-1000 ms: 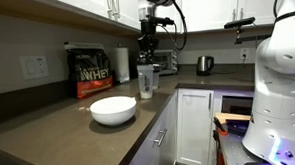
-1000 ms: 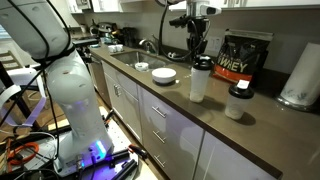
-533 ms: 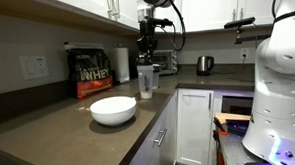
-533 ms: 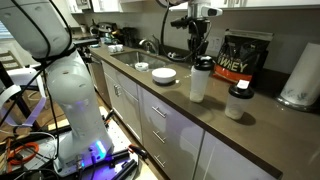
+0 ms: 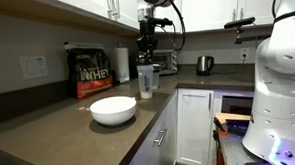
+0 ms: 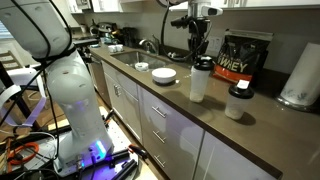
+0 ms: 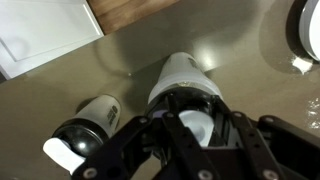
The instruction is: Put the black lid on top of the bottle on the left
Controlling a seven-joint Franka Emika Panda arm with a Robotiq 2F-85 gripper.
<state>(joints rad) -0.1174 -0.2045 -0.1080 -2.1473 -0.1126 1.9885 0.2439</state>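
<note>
The black lid is already lined up with the tall white bottle's top, directly below my gripper. My gripper needs to move slightly down onto it next and release the lid.
A tall white bottle (image 6: 200, 85) stands on the brown counter (image 6: 175, 105); it also shows in an exterior view (image 5: 146, 83) and in the wrist view (image 7: 183, 72). The black lid (image 6: 203, 63) sits on its top, and in the wrist view (image 7: 190, 112) it lies between my fingers. My gripper (image 6: 198, 50) hangs straight down over the bottle, its fingers closed on the lid's sides; it also shows in an exterior view (image 5: 146, 51) and in the wrist view (image 7: 192, 125). A shorter bottle (image 6: 238, 102) with its own dark cap stands beside it and shows in the wrist view (image 7: 88, 125).
A white bowl (image 5: 113, 110) and a black protein bag (image 5: 91, 72) sit on the counter, with a paper towel roll (image 5: 122, 64) behind. A small white dish (image 6: 163, 75) lies toward the sink. A kettle (image 5: 204, 64) stands at the back. The counter edge drops to white cabinets (image 6: 160, 125).
</note>
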